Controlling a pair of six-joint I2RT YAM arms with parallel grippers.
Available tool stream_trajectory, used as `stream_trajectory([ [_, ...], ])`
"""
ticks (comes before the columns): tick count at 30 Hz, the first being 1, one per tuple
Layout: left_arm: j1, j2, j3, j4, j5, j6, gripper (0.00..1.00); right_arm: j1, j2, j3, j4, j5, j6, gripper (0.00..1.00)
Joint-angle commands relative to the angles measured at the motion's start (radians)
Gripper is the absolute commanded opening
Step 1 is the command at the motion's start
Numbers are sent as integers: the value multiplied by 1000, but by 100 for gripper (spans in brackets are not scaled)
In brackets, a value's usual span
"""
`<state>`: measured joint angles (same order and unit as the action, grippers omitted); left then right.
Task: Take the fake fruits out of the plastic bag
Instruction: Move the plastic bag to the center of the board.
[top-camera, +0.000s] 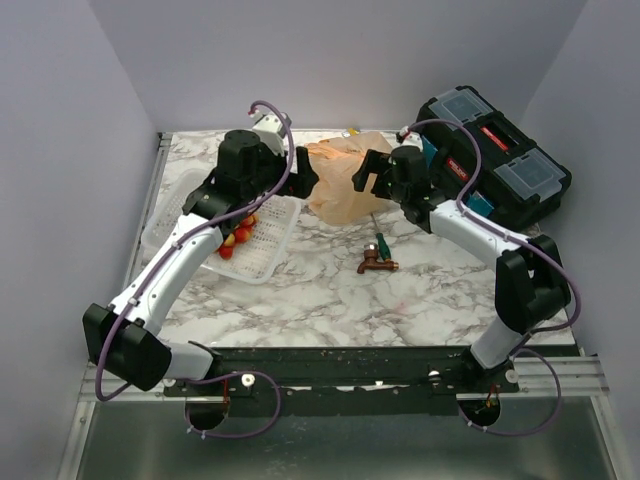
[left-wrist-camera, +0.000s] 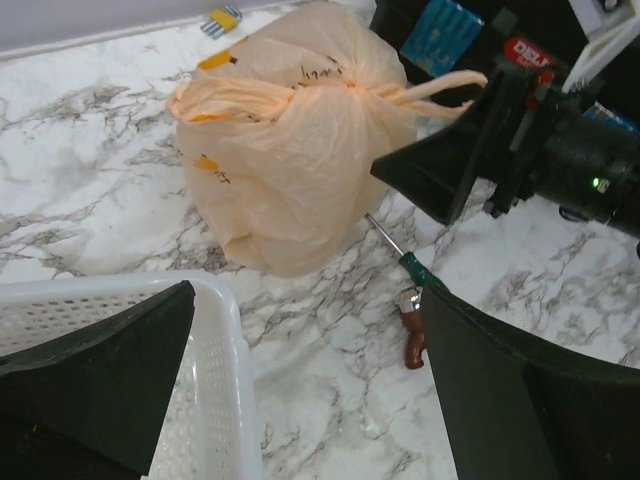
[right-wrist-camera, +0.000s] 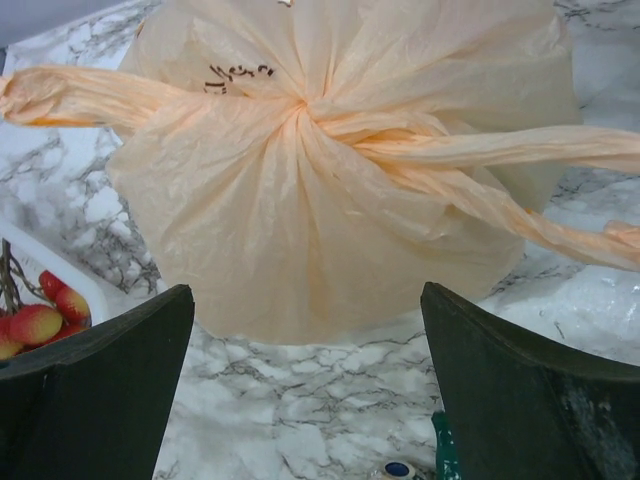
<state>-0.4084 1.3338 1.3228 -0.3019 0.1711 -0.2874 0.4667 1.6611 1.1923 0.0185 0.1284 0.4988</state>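
Note:
I'll next lower my right gripper left in the top view onto the bag's pleats beside the knot (right-wrist-camera: 300, 110), below it there.
The plastic bag (top-camera: 345, 185) is peach-beige and crinkly. It sits on the marble table at the back centre with its handles tied in a knot (right-wrist-camera: 300, 110). The fake fruits are in the basket beside it. My left gripper (top-camera: 305, 178) hangs open just left of the bag, above the basket's corner. In the left wrist view the bag (left-wrist-camera: 300, 150) lies beyond that gripper (left-wrist-camera: 308, 300), apart from its fingers. My right gripper (top-camera: 366, 176) is open just right of the bag. In its own view the bag (right-wrist-camera: 320, 200) fills the space ahead of the gripper (right-wrist-camera: 305, 295), with nothing between the fingers.
A white mesh basket (top-camera: 270, 262) with red-and-yellow berries (right-wrist-camera: 40, 322) stands left of the bag. A green-handled screwdriver (top-camera: 381, 243) and a small brown water tap (top-camera: 378, 265) lie in front of the bag. A black toolbox (top-camera: 495, 160) fills the back right corner.

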Motion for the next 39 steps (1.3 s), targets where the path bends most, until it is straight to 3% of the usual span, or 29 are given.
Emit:
stream_trajectory([
  [1, -67, 13, 15, -127, -89, 117, 93, 7, 48, 53, 58, 92, 35, 95],
  [14, -101, -24, -36, -95, -86, 138, 92, 22, 210, 180, 17, 117, 137, 82],
  [22, -101, 13, -21, -113, -95, 130, 92, 65, 236, 201, 7, 126, 125, 66],
  [37, -101, 34, -7, -135, -23, 105, 90, 110, 193, 92, 36, 85, 46, 3],
  [39, -101, 37, -7, -136, -26, 103, 90, 127, 175, 76, 25, 76, 31, 1],
])
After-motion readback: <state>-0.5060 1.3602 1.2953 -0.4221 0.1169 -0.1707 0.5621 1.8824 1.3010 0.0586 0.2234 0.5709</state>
